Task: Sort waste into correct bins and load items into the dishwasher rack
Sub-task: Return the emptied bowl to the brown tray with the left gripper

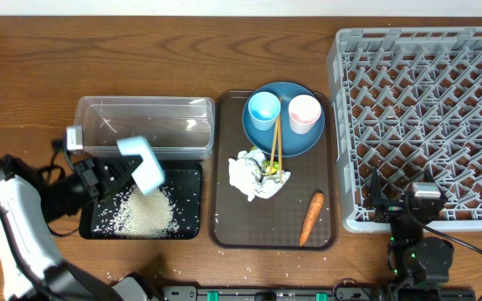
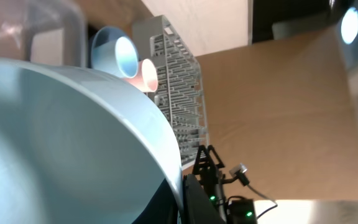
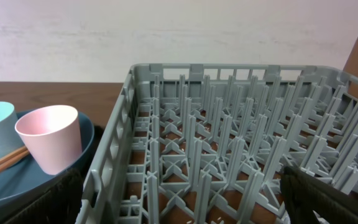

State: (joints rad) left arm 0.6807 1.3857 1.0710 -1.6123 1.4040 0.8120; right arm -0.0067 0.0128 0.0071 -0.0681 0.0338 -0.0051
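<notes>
The left gripper swings down to the right in the overhead view next and levels the bowl (image 1: 143,165) to release it. The brown tray's bare near corner (image 1: 245,230) lies that way.
My left gripper (image 1: 120,176) is shut on the small white-blue bowl (image 1: 143,165), tipped on its side over the black tray (image 1: 187,209), where loose rice (image 1: 141,213) lies. The bowl (image 2: 61,143) fills the lower left of the left wrist view. The clear tub (image 1: 145,125) stands just behind. The blue plate (image 1: 308,142) holds a light blue cup (image 1: 264,109), a pink cup (image 1: 305,113) and chopsticks (image 1: 273,146). A crumpled wrapper (image 1: 249,176) and a carrot (image 1: 311,217) lie on the brown tray. My right gripper (image 1: 400,205) is open and empty at the front left corner of the grey rack (image 1: 338,125).
The dark brown serving tray (image 1: 224,217) sits between the black tray and the rack. A few rice grains lie on the table in front of the black tray. The right wrist view shows the rack pegs (image 3: 229,124) and the pink cup (image 3: 50,137).
</notes>
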